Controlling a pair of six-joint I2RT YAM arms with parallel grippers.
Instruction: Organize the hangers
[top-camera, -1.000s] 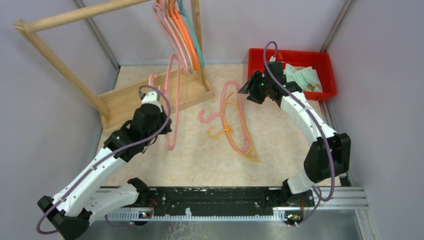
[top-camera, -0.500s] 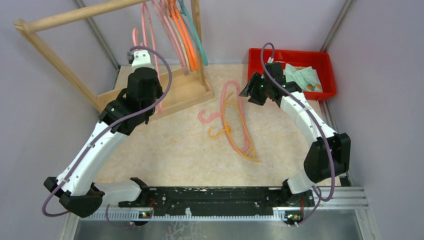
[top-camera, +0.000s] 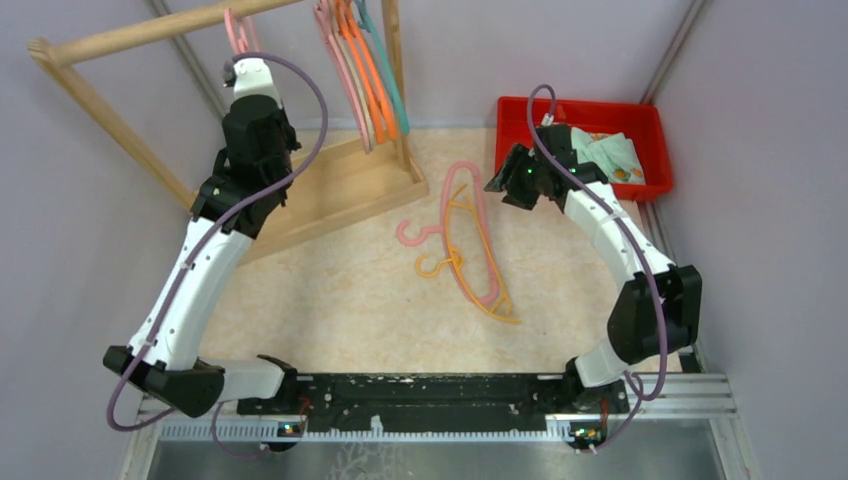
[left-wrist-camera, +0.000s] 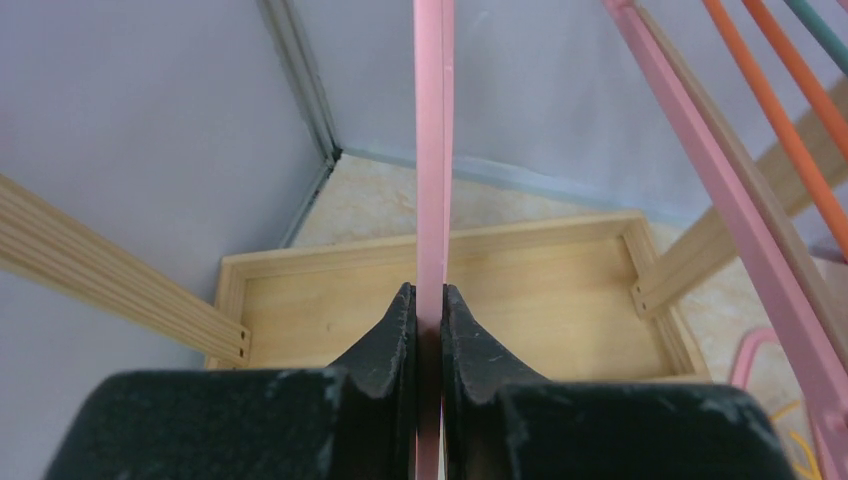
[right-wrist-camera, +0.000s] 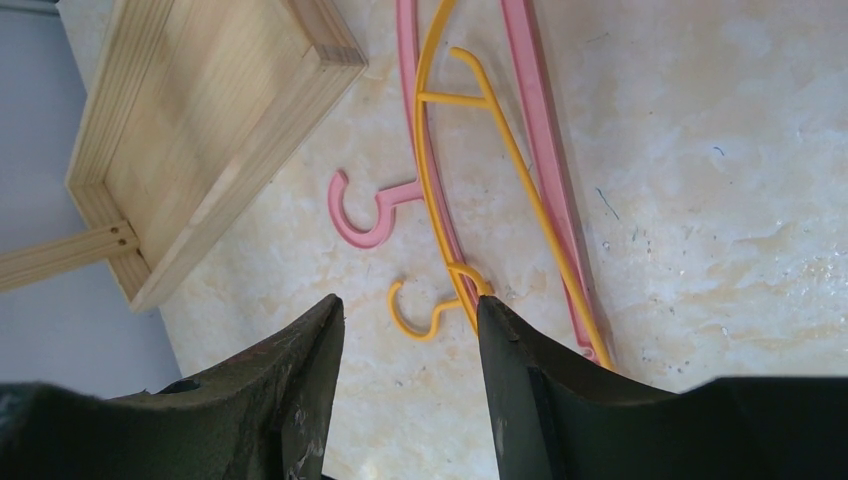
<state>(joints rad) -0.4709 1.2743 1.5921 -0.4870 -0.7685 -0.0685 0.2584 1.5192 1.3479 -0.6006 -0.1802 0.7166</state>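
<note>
The held pink hanger moves outward and along the wooden pole toward the hung hangers next. My left gripper then opens, since a gap separates them from the held pink hanger.
My left gripper (top-camera: 243, 62) is shut on a pink hanger (top-camera: 237, 28) and holds it up at the wooden pole (top-camera: 140, 36), left of the others. In the left wrist view the pink bar (left-wrist-camera: 433, 150) runs straight up from between the shut jaws (left-wrist-camera: 428, 292). Several pink, beige, orange and teal hangers (top-camera: 365, 70) hang at the pole's right end. A pink hanger (top-camera: 478, 215) and a yellow hanger (top-camera: 470, 270) lie crossed on the floor. My right gripper (top-camera: 500, 182) hovers open above their far end; its wrist view shows the yellow hook (right-wrist-camera: 420, 318) between the jaws (right-wrist-camera: 408, 300).
The rack's wooden base tray (top-camera: 330, 190) lies under the pole, with an upright post (top-camera: 395, 60) at its right. A red bin (top-camera: 640, 120) with a light green cloth stands at the back right. Grey walls close in on three sides.
My left arm has lifted the pink hanger from mid-air in front of the rack up and back to the left part of the pole. The right arm has barely moved.
</note>
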